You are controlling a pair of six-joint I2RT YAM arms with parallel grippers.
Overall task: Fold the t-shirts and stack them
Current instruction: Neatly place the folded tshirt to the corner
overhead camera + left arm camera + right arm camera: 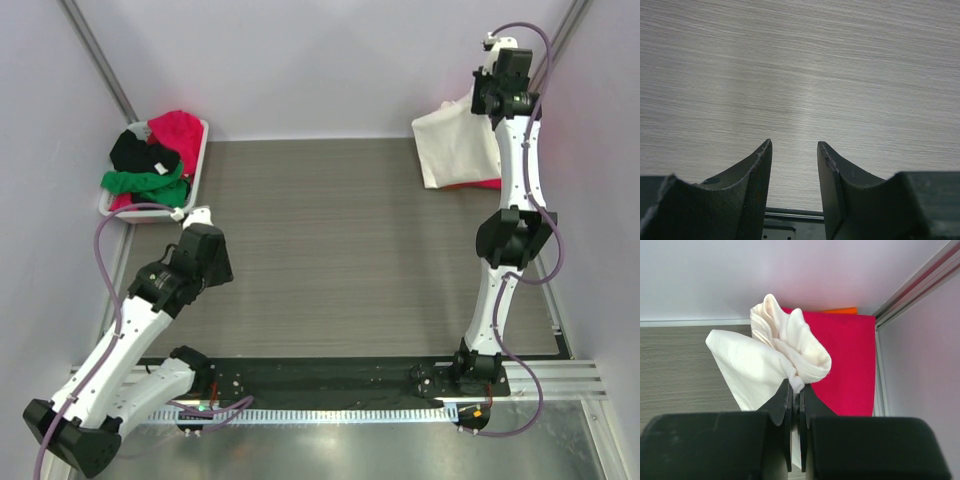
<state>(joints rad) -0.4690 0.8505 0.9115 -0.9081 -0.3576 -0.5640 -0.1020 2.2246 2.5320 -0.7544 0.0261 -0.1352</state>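
I need my right gripper to carry the cream-white t-shirt's bunched edge toward the bar and down onto the magenta-pink t-shirt (850,365), then open, as the magenta-pink t-shirt is bare on its side toward the bar.
My right gripper (797,386) is shut on a bunched edge of the cream-white t-shirt (775,355), holding it up at the far right corner. That shirt (455,145) hangs folded over a magenta-pink t-shirt (850,365) lying flat, with an orange t-shirt (842,310) edge showing behind it. Only a pink strip (478,184) shows under the cream shirt in the top view. My left gripper (794,147) is open with nothing between its fingers, hovering over bare table at the near left (205,250). More t-shirts lie in the basket: green (148,183), black (140,152) and red (178,128).
The white slotted basket (196,165) stands at the far left against the wall. A metal wall rail (910,285) runs beside the stack at the right corner. The wood-grain table (330,250) spreads between the arms.
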